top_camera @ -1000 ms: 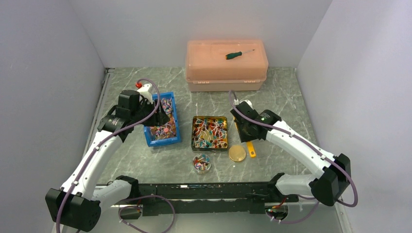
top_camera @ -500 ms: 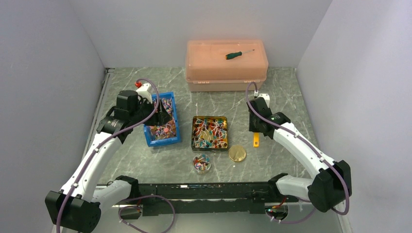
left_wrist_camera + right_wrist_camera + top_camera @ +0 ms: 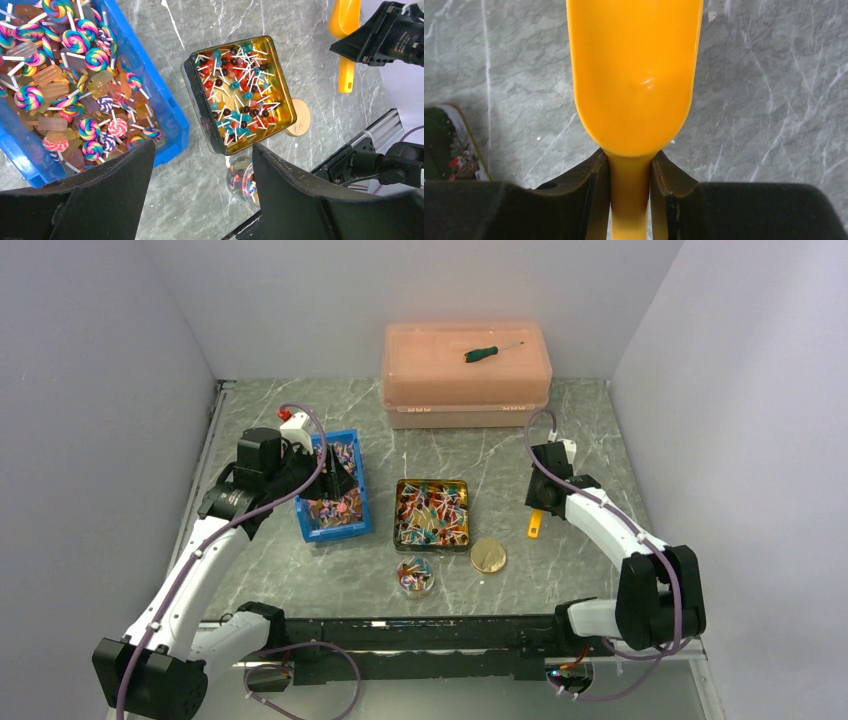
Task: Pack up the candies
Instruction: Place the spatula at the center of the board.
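Note:
My right gripper holds the orange scoop [image 3: 535,526] by its neck and will next lower it onto the bare tabletop below and let go there, since the scoop's bowl is empty.
The candies are small colourful lollipops and sweets. One heap fills the blue bin [image 3: 336,498], also in the left wrist view [image 3: 75,95]. Another fills the square gold tin [image 3: 432,512] [image 3: 240,95]. A few lie in a small clear jar [image 3: 415,576] [image 3: 241,179]. My left gripper [image 3: 335,480] [image 3: 202,165] is open and empty, above the bin's right edge. My right gripper [image 3: 541,504] [image 3: 630,170] is shut on the neck of the orange scoop [image 3: 535,526] [image 3: 636,75], right of the tin. The scoop's bowl is empty, over bare table.
A round gold lid [image 3: 488,556] lies in front of the tin's right corner. A large pink lidded box [image 3: 466,375] with a green-handled screwdriver [image 3: 482,353] on it stands at the back. A black rail [image 3: 420,635] runs along the near edge.
My right arm has carried the scoop from beside the tin's right front corner to the right and back, away from the tin. The left arm has barely moved.

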Tool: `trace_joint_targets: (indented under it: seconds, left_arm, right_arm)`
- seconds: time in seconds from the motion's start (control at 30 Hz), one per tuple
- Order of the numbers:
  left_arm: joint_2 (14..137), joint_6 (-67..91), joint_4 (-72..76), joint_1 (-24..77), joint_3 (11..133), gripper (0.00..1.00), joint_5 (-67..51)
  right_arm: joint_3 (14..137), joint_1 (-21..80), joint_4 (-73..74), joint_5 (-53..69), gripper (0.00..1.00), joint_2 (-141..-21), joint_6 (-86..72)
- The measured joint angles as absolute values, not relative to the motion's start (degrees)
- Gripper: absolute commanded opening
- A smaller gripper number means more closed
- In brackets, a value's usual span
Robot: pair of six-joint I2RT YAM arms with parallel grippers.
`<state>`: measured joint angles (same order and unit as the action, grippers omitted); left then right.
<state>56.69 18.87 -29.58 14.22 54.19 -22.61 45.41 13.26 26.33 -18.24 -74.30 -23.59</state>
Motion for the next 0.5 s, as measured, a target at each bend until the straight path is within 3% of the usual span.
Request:
trace_joint_targets:
  seconds: [0.5]
  left_arm:
    - [55.77,18.87,-27.59,14.09,53.58,0.81,-23.14]
  right_arm:
    - [42.02,4.23,17.61,-11.4,0.0,-81.54,-24.82]
